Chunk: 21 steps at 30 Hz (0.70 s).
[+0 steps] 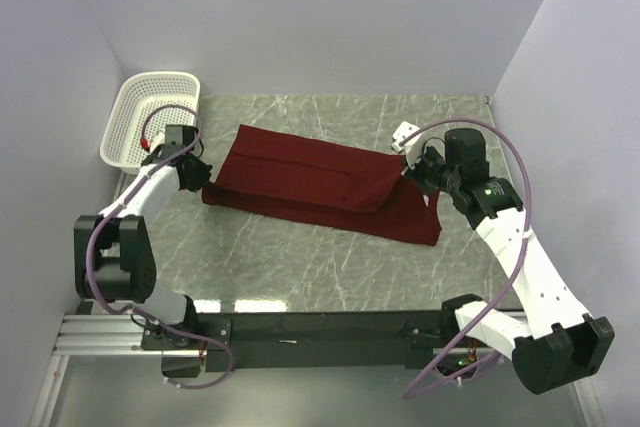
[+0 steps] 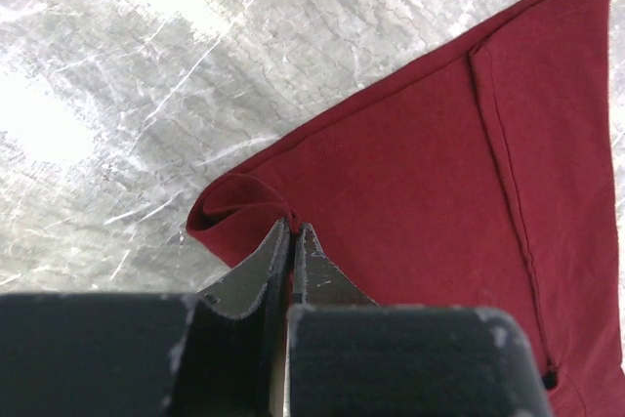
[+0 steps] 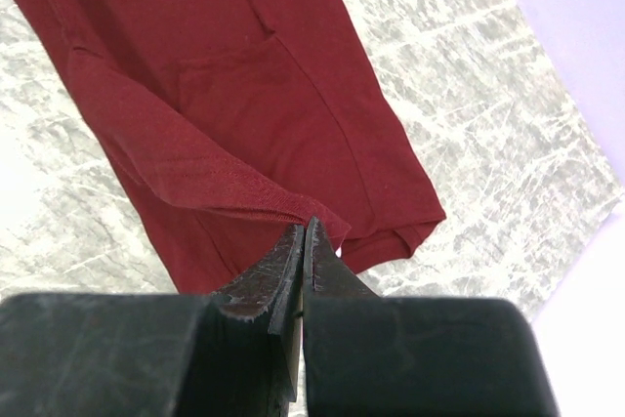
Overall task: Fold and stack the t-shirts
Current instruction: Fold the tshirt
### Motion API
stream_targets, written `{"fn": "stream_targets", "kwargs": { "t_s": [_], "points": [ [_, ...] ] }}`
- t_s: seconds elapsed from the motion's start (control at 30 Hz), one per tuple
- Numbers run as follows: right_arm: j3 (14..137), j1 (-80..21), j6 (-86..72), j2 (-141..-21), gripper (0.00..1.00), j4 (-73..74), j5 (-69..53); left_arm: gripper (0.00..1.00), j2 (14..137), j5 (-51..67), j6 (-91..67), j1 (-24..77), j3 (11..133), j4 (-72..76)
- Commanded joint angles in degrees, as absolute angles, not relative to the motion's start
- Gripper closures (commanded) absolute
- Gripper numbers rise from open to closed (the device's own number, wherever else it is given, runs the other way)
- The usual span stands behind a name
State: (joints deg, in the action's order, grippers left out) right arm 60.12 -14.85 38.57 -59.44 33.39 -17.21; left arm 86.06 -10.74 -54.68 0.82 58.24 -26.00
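Note:
Since the puckered corner sits at the t-shirt's near edge, I will carry it outward with my left gripper along the t-shirt's end by the basket (image 2: 344, 165) and release it.
One dark red t-shirt (image 1: 320, 185) lies across the marble table as a long band, folded over lengthwise. My left gripper (image 1: 203, 179) is at its left end. In the left wrist view this gripper (image 2: 293, 225) is shut on a puckered corner of the t-shirt (image 2: 439, 173). My right gripper (image 1: 410, 169) is at the far right corner of the upper layer. The right wrist view shows it (image 3: 305, 225) shut on the rolled fold edge of the t-shirt (image 3: 244, 75), held well above the lower layer.
A white mesh basket (image 1: 150, 117) stands at the back left corner, just behind my left arm. Lilac walls close the table on the left, back and right. Bare marble (image 1: 300, 267) lies between the shirt and the arm bases.

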Motion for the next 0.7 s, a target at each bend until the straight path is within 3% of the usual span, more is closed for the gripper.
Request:
{"fn": "stream_targets", "kwargs": {
  "t_s": [0.0,0.67],
  "points": [
    [63.4,-14.1,37.7,-60.0,1.00,30.3,-15.8,0.99,87.7,-10.4,-53.3,0.7,61.3,-24.8],
    [62.9,-12.6,37.0,-61.5,1.00,29.7,-15.3,0.99,96.9,-8.0,-51.1,1.0,68.6,-24.9]
  ]
}}
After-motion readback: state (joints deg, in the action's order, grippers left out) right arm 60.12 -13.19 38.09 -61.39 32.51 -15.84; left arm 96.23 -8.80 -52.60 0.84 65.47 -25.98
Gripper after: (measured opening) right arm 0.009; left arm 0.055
